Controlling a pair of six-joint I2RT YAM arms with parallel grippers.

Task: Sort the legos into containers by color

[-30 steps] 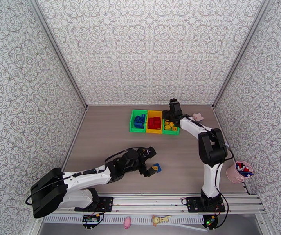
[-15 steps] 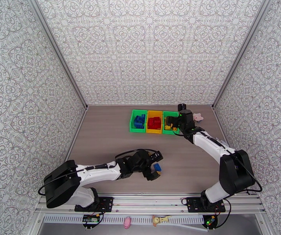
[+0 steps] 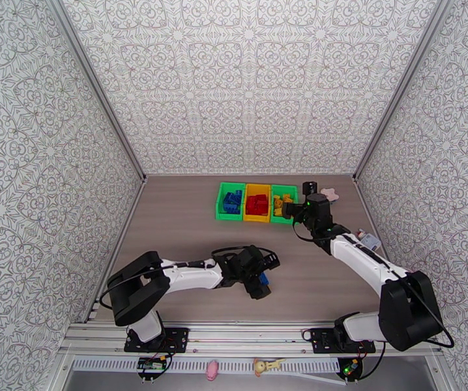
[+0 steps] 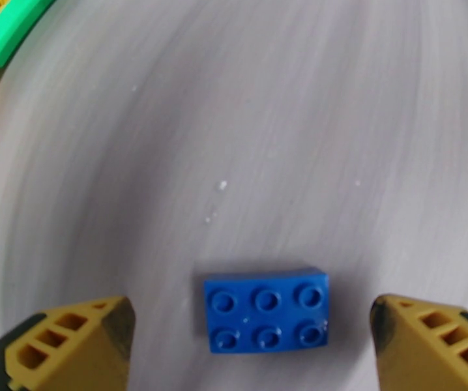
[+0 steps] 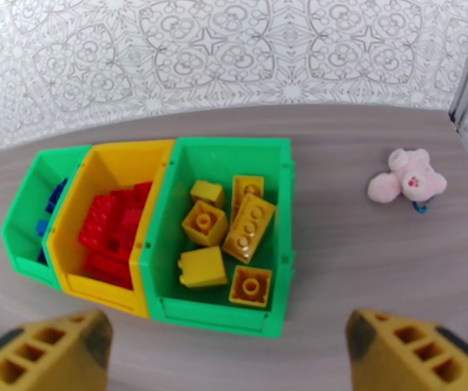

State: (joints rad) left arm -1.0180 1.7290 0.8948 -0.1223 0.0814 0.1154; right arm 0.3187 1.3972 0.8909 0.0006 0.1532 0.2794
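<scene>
Next, the left gripper moves down and closes on the blue lego's short ends. The lego lies just below it, and the open fingers already straddle those ends.
A blue lego (image 4: 266, 313) lies flat on the table, studs up, between the open fingers of my left gripper (image 4: 250, 320). The top view shows that gripper (image 3: 264, 276) low over the same lego (image 3: 263, 279), jaws wide on either side, not touching it. The containers stand at the back: a left green bin (image 5: 29, 190) with blue legos (image 5: 51, 203), a yellow bin (image 5: 120, 161) with red legos (image 5: 113, 236), and a right green bin (image 5: 234, 148) with several yellow legos (image 5: 234, 229). My right gripper (image 5: 227, 330) is open and empty, just in front of the right green bin (image 3: 283, 204).
A pink plush teddy bear (image 5: 407, 177) lies on the table right of the bins, near the back right corner (image 3: 328, 193). Patterned walls close off three sides. Bare tabletop (image 3: 182, 223) lies between the bins and the left arm.
My left gripper has slid right so the blue lego now sits between its fingers. My right gripper has pulled back from over the right green bin, toward the near right.
</scene>
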